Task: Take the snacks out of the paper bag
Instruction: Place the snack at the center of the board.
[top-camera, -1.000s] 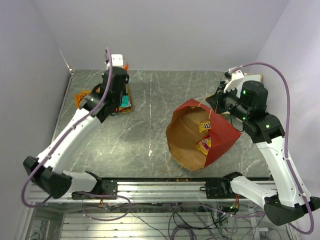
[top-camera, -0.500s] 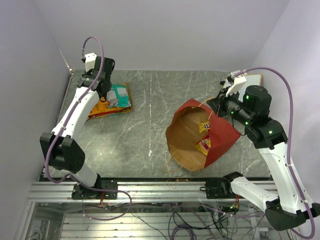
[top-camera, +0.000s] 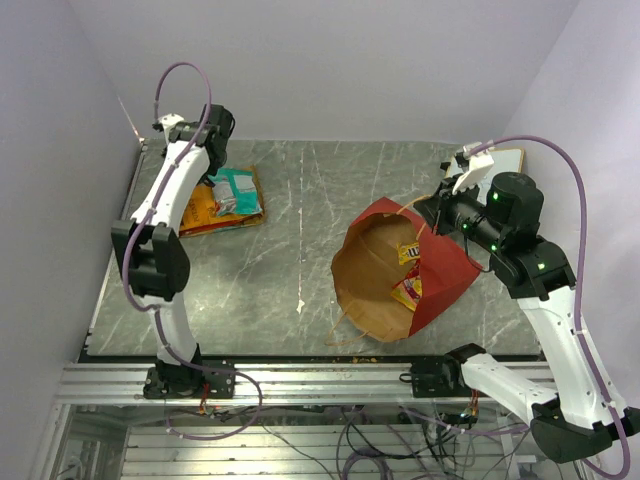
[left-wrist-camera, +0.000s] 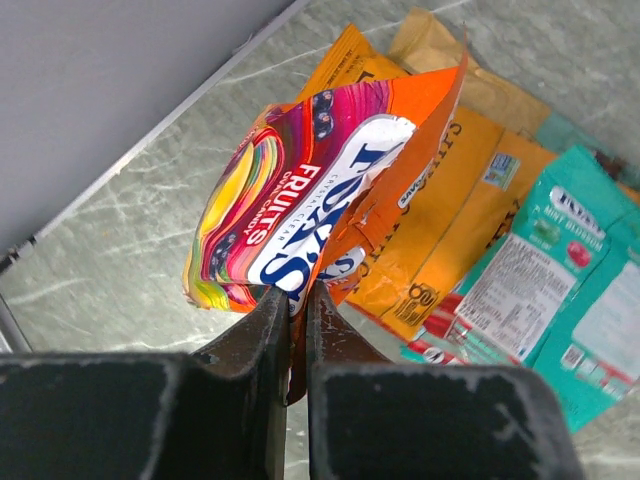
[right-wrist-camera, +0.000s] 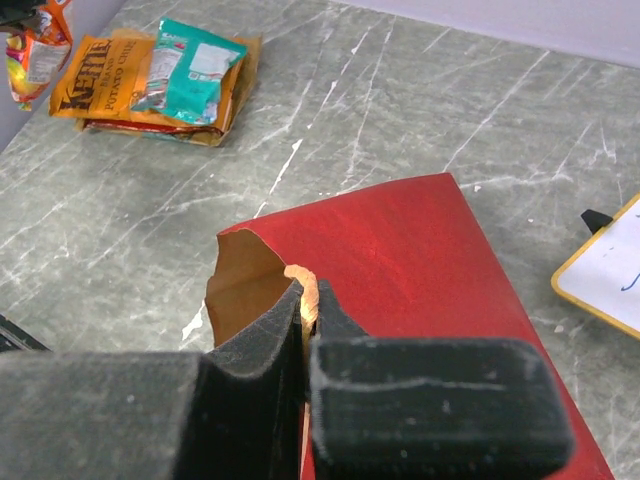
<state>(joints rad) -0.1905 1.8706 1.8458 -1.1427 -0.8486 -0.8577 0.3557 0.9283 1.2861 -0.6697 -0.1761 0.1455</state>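
Observation:
The left gripper next needs to move away from the side and go down over the orange chip bag (top-camera: 202, 209) (left-wrist-camera: 451, 222) beside the teal packet, where the snacks already taken out lie.
My left gripper (left-wrist-camera: 297, 300) is shut on a bright multicoloured candy packet (left-wrist-camera: 300, 200), held above the table's far left corner. Below it lie a flat orange chip bag (left-wrist-camera: 450, 220) and a teal packet (left-wrist-camera: 560, 290), the same chip bag (top-camera: 195, 212) and teal packet (top-camera: 238, 192) seen from above. The red paper bag (top-camera: 445, 275) lies on its side at the right, mouth facing the near left. A yellow packet (top-camera: 410, 252) and a red-and-yellow packet (top-camera: 407, 290) rest inside. My right gripper (right-wrist-camera: 308, 300) is shut on the bag's tan handle (right-wrist-camera: 312, 285), holding the rim up.
A white wood-framed board (top-camera: 505, 157) lies at the far right corner behind the right arm. The side wall and the table's raised metal edge (left-wrist-camera: 150, 130) run close beside the held candy packet. A loose tan handle (top-camera: 345, 325) trails from the bag mouth toward the front edge.
The left arm has moved a little to the left and down over the snack pile, carrying the candy packet. The right arm and bag have not moved.

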